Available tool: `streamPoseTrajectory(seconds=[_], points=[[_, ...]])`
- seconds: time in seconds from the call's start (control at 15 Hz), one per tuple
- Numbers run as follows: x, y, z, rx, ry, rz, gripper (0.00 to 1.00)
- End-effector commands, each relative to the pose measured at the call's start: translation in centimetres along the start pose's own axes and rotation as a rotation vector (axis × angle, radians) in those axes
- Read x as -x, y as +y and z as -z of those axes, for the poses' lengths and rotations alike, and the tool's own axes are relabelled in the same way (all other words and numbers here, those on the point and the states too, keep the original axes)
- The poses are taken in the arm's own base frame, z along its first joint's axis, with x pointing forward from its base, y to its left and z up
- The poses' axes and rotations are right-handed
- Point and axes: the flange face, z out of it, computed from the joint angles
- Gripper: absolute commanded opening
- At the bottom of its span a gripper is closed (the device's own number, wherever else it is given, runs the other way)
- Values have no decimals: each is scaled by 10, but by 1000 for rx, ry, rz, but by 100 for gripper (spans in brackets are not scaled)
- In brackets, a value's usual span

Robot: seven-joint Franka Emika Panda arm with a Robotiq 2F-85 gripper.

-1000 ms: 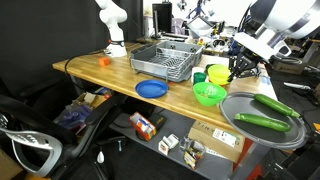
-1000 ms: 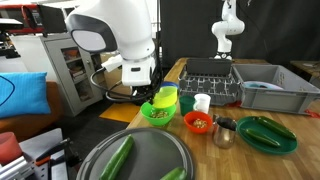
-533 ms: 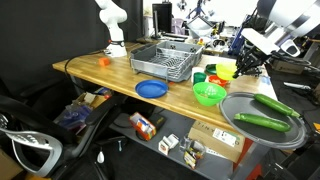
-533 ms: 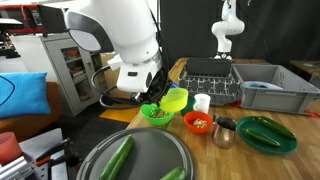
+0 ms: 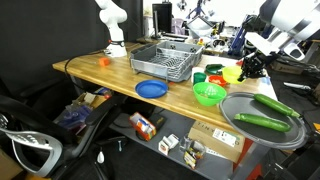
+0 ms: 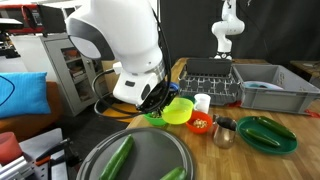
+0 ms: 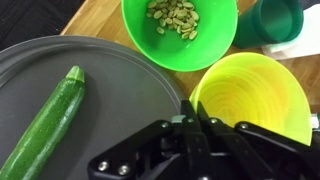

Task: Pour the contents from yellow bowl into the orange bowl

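Next, the robot will lower the empty bowl to the tray edge by the green bowl, which is below its gripper and to the gripper's left in the wrist view, and release it.
My gripper is shut on the near rim of the yellow bowl, whose inside looks bare in the wrist view. In an exterior view the yellow bowl hangs tilted above the table, just beside and above the orange bowl, which has small pieces in it. The gripper holds it from the robot's side. Seen from across the table, the yellow bowl is lifted next to the orange bowl, with the gripper on it. The orange bowl is hidden in the wrist view.
A green bowl with seeds sits beside the yellow bowl. A grey round tray carries a zucchini. A white cup, a metal cup, a green plate and a dish rack stand nearby. A blue plate lies near the edge.
The gripper has moved the already raised yellow bowl sideways above the table. The gripper has stayed shut.
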Motion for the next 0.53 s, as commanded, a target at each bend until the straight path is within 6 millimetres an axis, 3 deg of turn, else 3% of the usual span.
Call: streamPoseTrajectory(seconds=[0.0,0.47], points=[[-10,0,-8,36,-25,-82,1],[-27,4,-29,135,-73,-178,1]])
